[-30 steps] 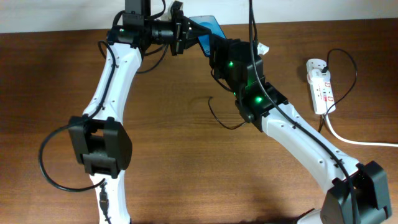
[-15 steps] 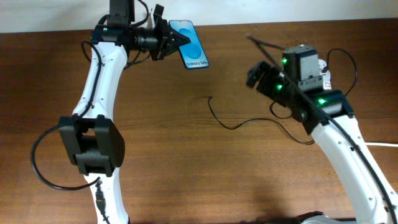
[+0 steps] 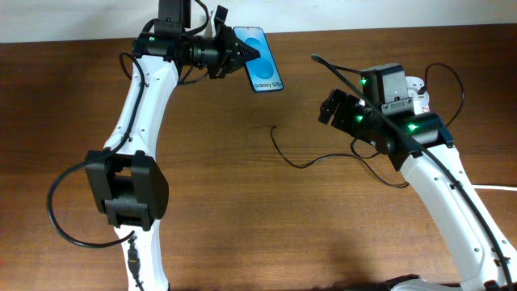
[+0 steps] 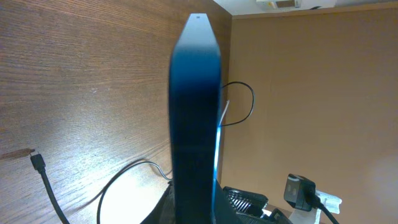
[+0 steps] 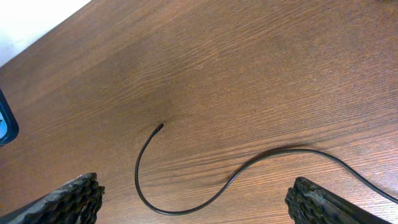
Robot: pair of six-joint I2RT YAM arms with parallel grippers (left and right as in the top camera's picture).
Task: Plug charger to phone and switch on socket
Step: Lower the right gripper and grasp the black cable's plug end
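I should next move my right gripper down and to the left in the overhead view, onto the charger's plug, because the charger's plug tip is clear of its open fingers.
My left gripper (image 3: 241, 55) is shut on the phone (image 3: 263, 58) and holds it above the table's far edge, blue screen up. In the left wrist view the phone (image 4: 194, 106) stands edge-on between the jaws of the left gripper (image 4: 196, 210). The charger (image 3: 300, 166) lies loose on the wood, its plug tip pointing at the far side. My right gripper (image 3: 334, 107) hangs open over it. From the right wrist, the charger (image 5: 249, 167) curls between the two fingers of the right gripper (image 5: 199, 205), which touch nothing. The socket (image 3: 421, 99) is mostly hidden behind the right arm.
A black adapter (image 4: 301, 190) sits plugged into the white socket (image 4: 329, 203). A thick white cord (image 3: 485, 187) runs off the right side. The far table edge meets the wall just behind the phone. A blue phone corner (image 5: 5, 124) shows at the right wrist view's left edge.
The right gripper has opened and the right arm has swung away from the phone to the right. The charger now lies free on the table. The left arm shifted slightly with the phone.
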